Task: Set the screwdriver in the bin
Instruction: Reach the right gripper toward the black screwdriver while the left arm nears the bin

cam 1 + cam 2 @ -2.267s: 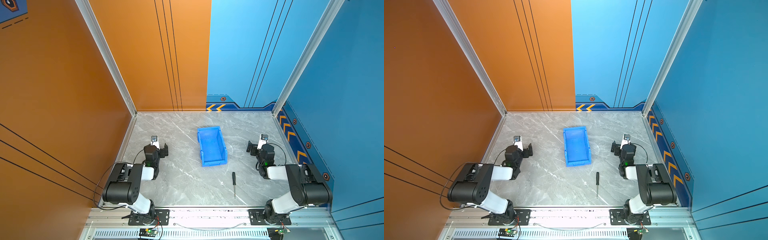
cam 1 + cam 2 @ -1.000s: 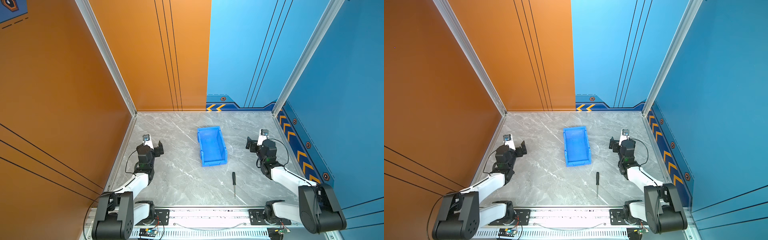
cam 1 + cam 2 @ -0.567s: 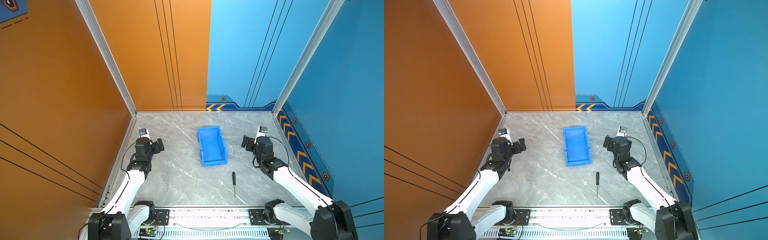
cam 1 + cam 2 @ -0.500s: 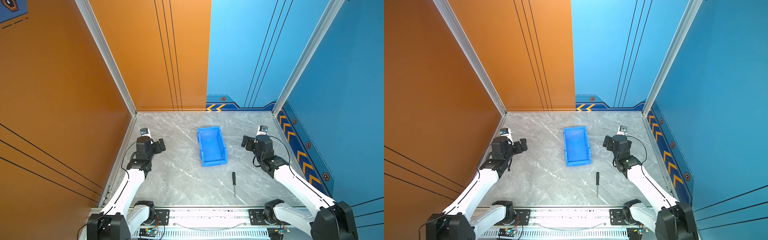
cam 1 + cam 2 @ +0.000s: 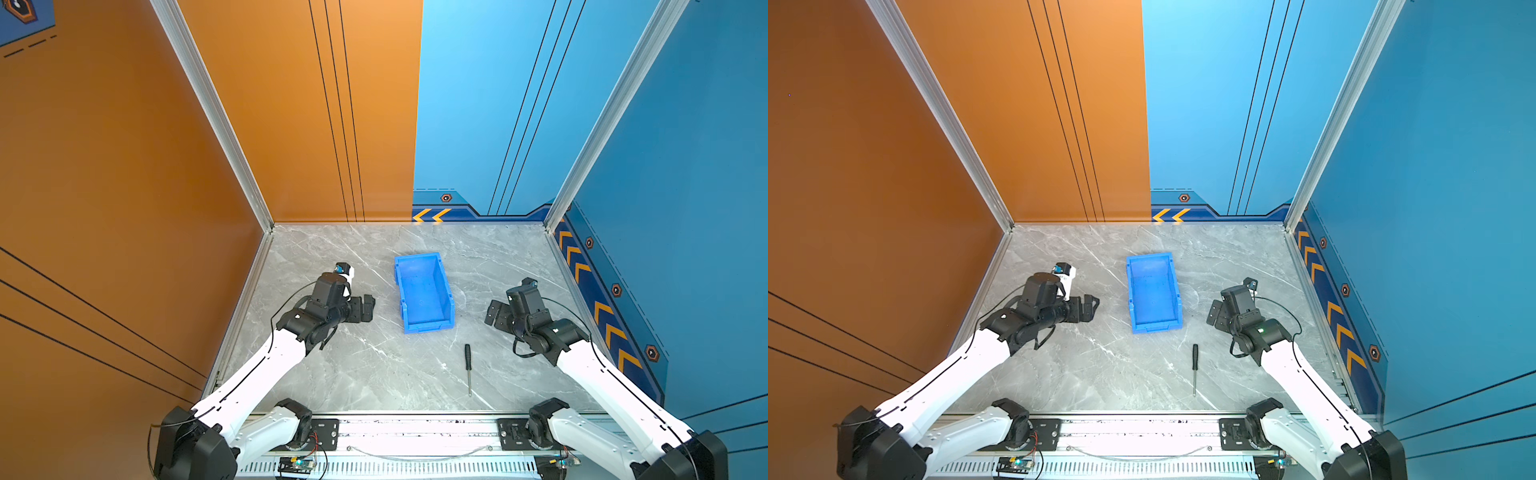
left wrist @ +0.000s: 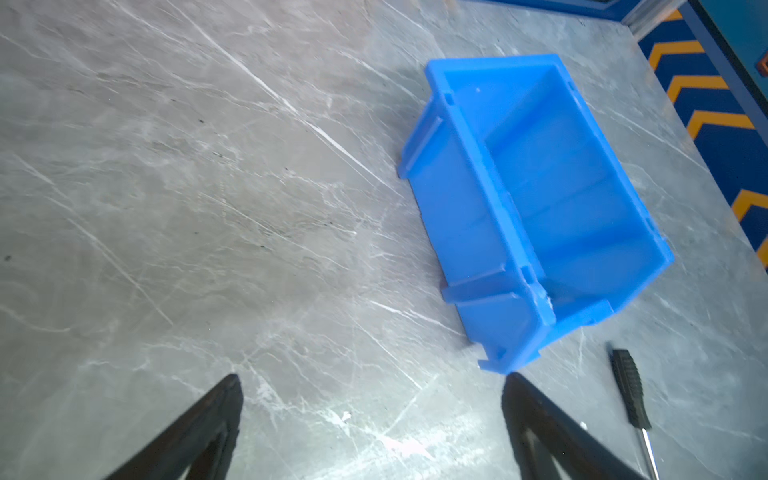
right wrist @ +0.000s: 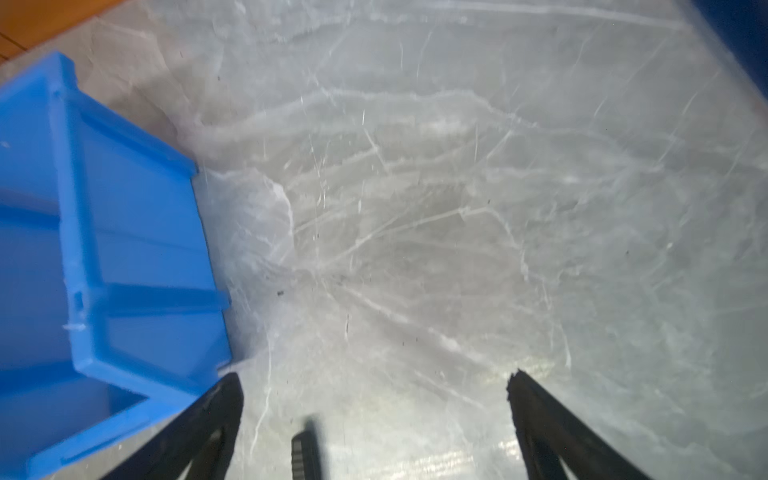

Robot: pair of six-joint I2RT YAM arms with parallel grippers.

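The screwdriver's black ribbed handle [image 5: 468, 356] [image 7: 305, 458] is below my right gripper and nearer my base. Next I will move the gripper's open fingers back and down astride the handle to close.
The screwdriver [image 5: 468, 368] [image 5: 1194, 368], black ribbed handle and thin silver shaft, lies flat on the marble table in front of the bin, handle toward it. The blue bin [image 5: 422, 291] [image 5: 1153, 291] stands empty mid-table, its lowered lip facing front. My left gripper [image 5: 368, 307] [image 5: 1090, 306] hovers open to the left of the bin; in the left wrist view the bin [image 6: 536, 199] and screwdriver [image 6: 629, 390] lie beyond its spread fingers. My right gripper [image 5: 494, 312] [image 5: 1214, 313] is open to the right of the bin, above and behind the screwdriver, whose handle end [image 7: 305, 455] shows between the fingers.
The grey marble table [image 5: 374, 365] is enclosed by an orange wall on the left, a half-orange, half-blue wall at the back and a blue wall on the right. A metal rail [image 5: 415, 430] carrying both arm bases runs along the front edge.
Both arms have stretched forward from their folded poses. The left gripper has swung right toward the bin; the right gripper has swung left and lower. Bin and screwdriver have not moved.
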